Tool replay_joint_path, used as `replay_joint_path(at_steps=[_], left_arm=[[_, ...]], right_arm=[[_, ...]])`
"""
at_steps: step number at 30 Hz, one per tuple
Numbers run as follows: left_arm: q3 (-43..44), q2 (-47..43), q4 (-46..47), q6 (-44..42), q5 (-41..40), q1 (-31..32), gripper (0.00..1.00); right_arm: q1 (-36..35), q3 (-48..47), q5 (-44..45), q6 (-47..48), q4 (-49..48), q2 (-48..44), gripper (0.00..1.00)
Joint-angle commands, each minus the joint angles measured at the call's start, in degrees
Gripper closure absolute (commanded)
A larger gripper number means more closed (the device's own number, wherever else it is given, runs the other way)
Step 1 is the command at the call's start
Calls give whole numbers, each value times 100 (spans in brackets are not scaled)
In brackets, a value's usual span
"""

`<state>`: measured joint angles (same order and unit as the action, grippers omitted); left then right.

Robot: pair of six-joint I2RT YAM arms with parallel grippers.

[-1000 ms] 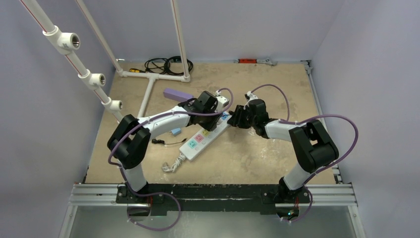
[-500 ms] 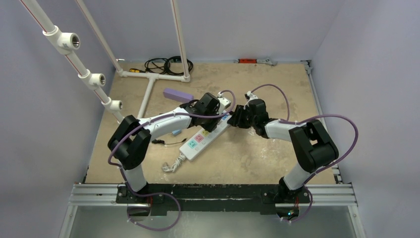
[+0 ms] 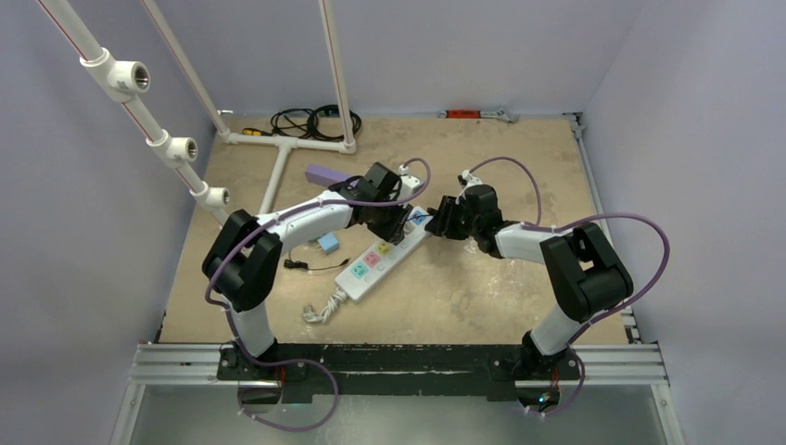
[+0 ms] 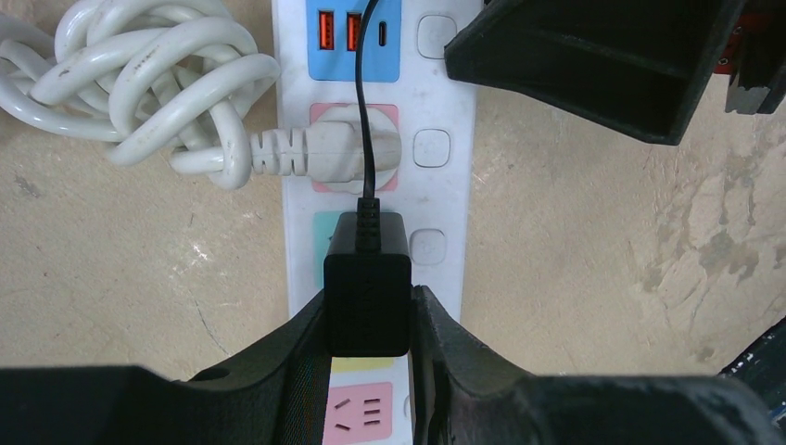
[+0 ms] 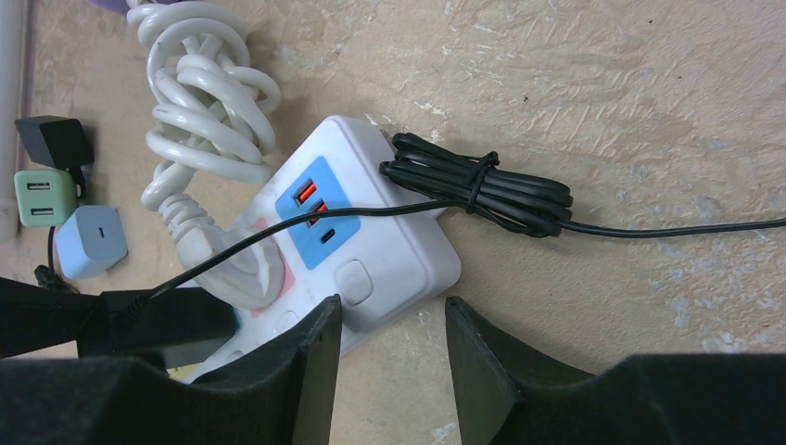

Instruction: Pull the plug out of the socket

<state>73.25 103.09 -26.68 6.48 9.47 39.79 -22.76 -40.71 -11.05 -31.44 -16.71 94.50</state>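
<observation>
My left gripper rises, moves left in the top view and lowers next, to release the black plug [image 4: 367, 287] by the loose adapters, because they lie clear of the power strip.
The socket is a long white power strip [image 3: 378, 260] lying slantwise on the table, with coloured outlet faces and a blue USB face [image 5: 315, 211]. My left gripper [image 4: 368, 320] is shut on the black plug [image 4: 367, 287], a square adapter with a thin black wire, held over the strip's teal outlet. I cannot tell whether its pins are still in. My right gripper [image 5: 393, 324] is open at the strip's USB end, one finger [image 5: 315, 362] over the strip's corner, the other over bare table. A white plug [image 4: 348, 153] sits in a pink outlet, beside a bundled white cord [image 4: 139, 74].
A bundled black cord [image 5: 482, 185] lies against the strip's end. Black, green and blue adapters [image 5: 90, 241] lie loose beyond the strip. A purple box [image 3: 329, 174], a white pipe frame [image 3: 278, 162] and a black cable coil [image 3: 310, 120] are at the back.
My left wrist has shifted a little to the left and back with the black plug in it. The right arm and the strip have barely moved.
</observation>
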Motion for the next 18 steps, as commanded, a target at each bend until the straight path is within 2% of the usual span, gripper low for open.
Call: replay_joint_path(at_steps=[1,8,18], left_arm=[[268,-9,-109,205,363,-117,100],[99,-146,185,191,370,-124,100],[424,122,-480,-257,-1496,701,100]], right_arm=[[18,31,463,266,704,256,53],[25,27,464,265,700,264,53],[20,3,485,270,713,306,54]])
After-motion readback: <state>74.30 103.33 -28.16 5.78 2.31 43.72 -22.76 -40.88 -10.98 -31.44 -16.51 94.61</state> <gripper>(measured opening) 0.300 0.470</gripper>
